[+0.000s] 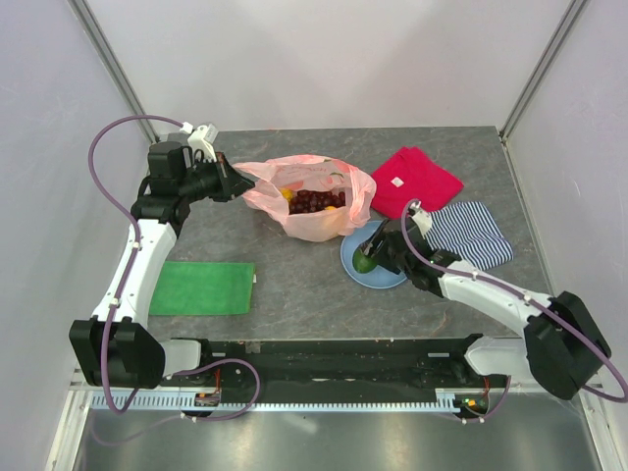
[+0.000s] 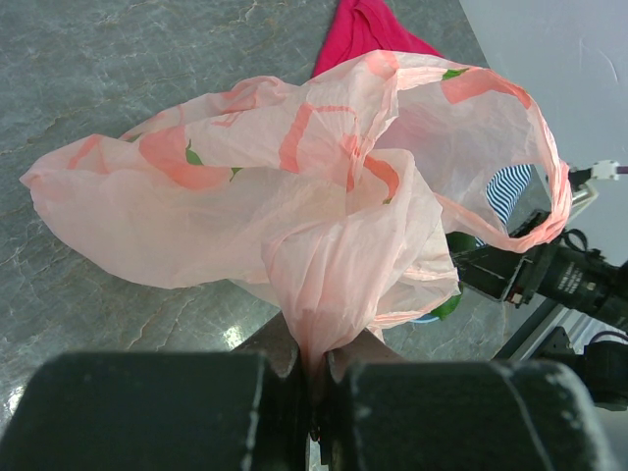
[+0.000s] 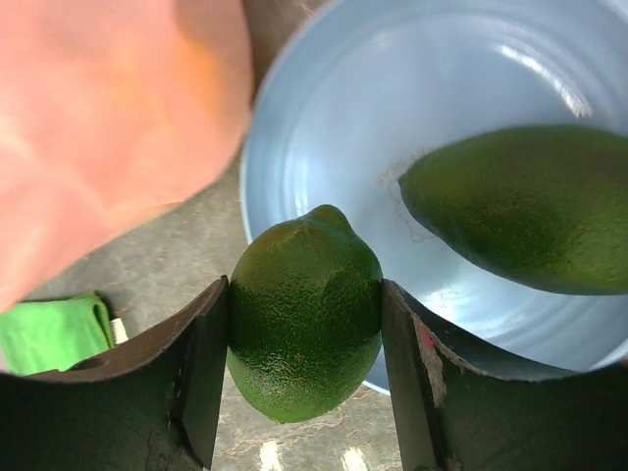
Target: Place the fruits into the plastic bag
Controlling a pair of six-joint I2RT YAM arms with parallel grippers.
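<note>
The left gripper holds the pink bag's edge up, so the right gripper needs to rise outward over the pink bag's opening (image 1: 310, 200) next, go down inside and let go of the lime.
The pink plastic bag (image 1: 319, 224) lies open at the table's middle back, with the dark red grapes (image 1: 316, 201) and a yellow citrus (image 1: 287, 193) inside. My left gripper (image 1: 235, 183) is shut on the bag's left edge (image 2: 319, 294) and holds it up. My right gripper (image 3: 304, 319) is shut on the round green lime (image 3: 304, 314) over the left rim of the blue plate (image 3: 392, 98). The green avocado (image 3: 525, 206) lies on that plate. The dark purple-brown fruit is not in view.
A red cloth (image 1: 416, 180) lies behind the plate (image 1: 349, 257) and a striped cloth (image 1: 471, 234) to its right. A green cloth (image 1: 201, 287) lies at the front left. The bag (image 3: 108, 128) is close to the plate's left.
</note>
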